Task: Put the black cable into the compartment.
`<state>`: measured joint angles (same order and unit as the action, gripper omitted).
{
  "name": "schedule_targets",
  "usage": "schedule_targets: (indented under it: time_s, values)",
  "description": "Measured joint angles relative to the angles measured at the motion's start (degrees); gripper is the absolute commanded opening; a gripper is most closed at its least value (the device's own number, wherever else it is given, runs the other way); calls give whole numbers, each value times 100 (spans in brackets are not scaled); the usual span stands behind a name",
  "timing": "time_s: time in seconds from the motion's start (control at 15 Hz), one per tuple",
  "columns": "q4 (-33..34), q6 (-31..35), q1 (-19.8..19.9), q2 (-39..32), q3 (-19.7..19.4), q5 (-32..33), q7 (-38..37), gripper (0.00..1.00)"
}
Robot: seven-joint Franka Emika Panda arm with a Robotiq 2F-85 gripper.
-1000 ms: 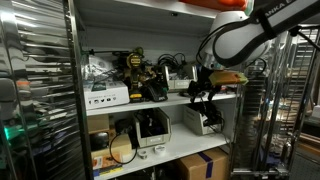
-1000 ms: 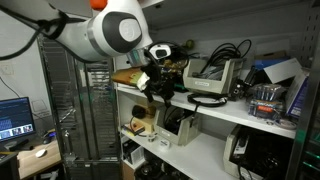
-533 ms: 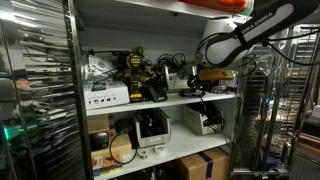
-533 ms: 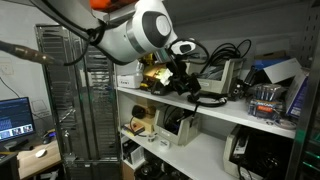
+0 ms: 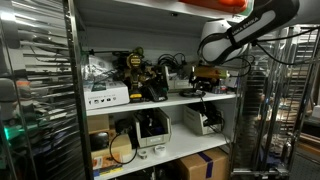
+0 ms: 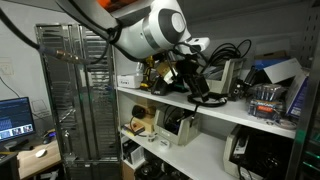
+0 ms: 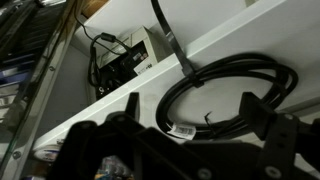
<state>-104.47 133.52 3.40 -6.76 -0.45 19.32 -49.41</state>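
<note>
My gripper needs to go down toward the board's edge next, then close on the coil's strapped part [image 5: 198, 95] [image 7: 193, 77].
The black cable [image 7: 225, 85] lies as a coil on the white board of the compartment [image 7: 250, 30], with a white tag on it. My gripper [image 7: 192, 108] is open, with one finger [image 7: 128, 104] on each side of the coil just above it. In both exterior views the gripper [image 5: 205, 76] [image 6: 190, 80] is inside the upper bay of the compartment [image 5: 150, 102] [image 6: 250, 113], to the right of black-and-yellow tools [image 5: 140, 72]. The coil shows on the board beside the gripper [image 6: 211, 99].
A lower bay holds white boxes [image 5: 150, 130] and a cardboard box [image 5: 205, 163] stands below. Wire racks [image 5: 35, 90] [image 6: 75, 90] flank the shelf. Boxes and a bin [image 6: 270, 95] crowd the bay beyond the cable. A monitor [image 6: 15, 117] glows at the side.
My gripper has risen from the shelf's front edge and moved into the upper bay. The cable still lies on the board, and the fingers stand apart.
</note>
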Motion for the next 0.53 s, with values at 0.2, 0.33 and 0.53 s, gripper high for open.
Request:
schedule_targets:
  time_s: [0.2,0.33,0.53]
  values:
    - [84,44,-2,-234,-151,-26,-255,100]
    - [160,57,-6,-389,-195,-113,-301,100]
    - [278,58,-41,-569,-202,-360,-302,73]
